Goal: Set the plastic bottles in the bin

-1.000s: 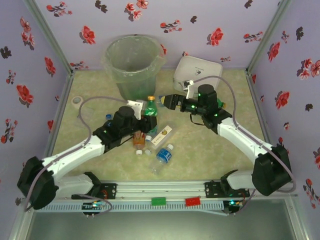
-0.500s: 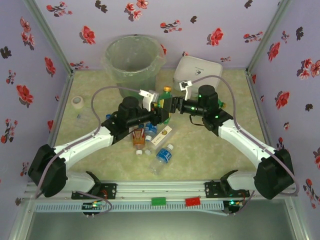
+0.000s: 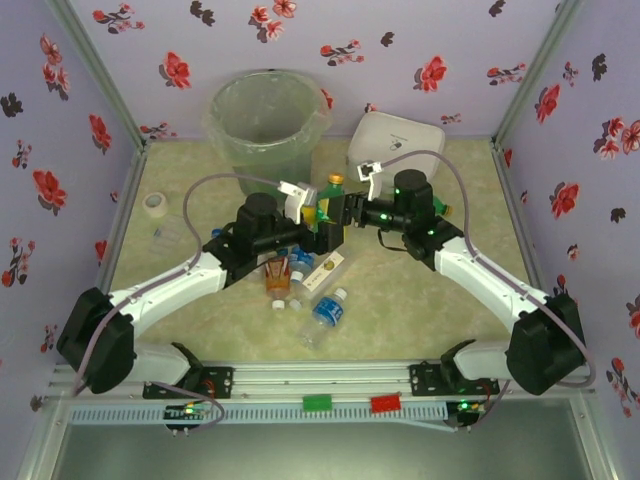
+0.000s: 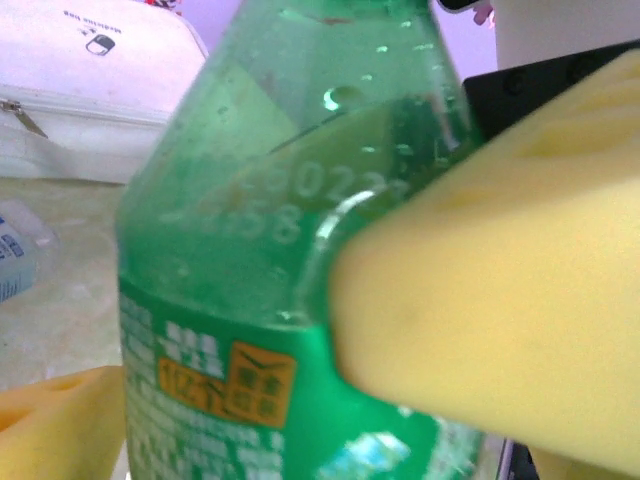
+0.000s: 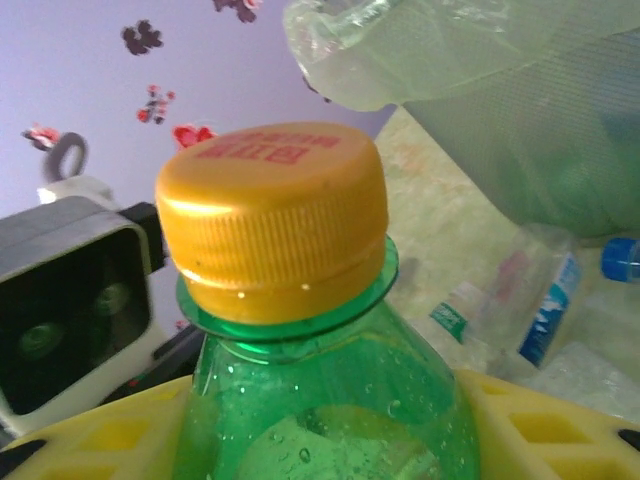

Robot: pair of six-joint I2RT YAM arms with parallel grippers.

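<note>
The bin's bag-lined rim stands high above the tabletop, so my right gripper should next carry the green bottle [image 3: 328, 203] up and outward over the bin's opening [image 3: 266, 112] and let go of it.
A green bottle [image 3: 328, 203] with an orange cap hangs above the table's middle, upright between both arms. My left gripper [image 3: 314, 222] is opening wide around its labelled body [image 4: 250, 330], one yellow pad [image 4: 500, 300] close to the plastic. My right gripper [image 3: 338, 211] is shut on it from the other side, its yellow pads [image 5: 545, 425] flush against the shoulder below the cap [image 5: 272, 210]. The bin [image 3: 268, 125] stands at the back left, lined with a clear bag [image 5: 480, 90]. On the table lie an amber bottle [image 3: 277, 277] and clear blue-labelled bottles [image 3: 328, 310], [image 5: 548, 300].
A white lidded box [image 3: 395, 145] sits at the back right, right behind the grippers [image 4: 90, 90]. A flat white-and-yellow carton [image 3: 326, 270] lies among the bottles. A tape roll [image 3: 154, 203] rests near the left wall, with a blue-capped clear bottle [image 3: 217, 233] nearby.
The left arm carried the green bottle rightward and up to the right gripper, which came in to meet it. Over the last half second both arms barely moved.
</note>
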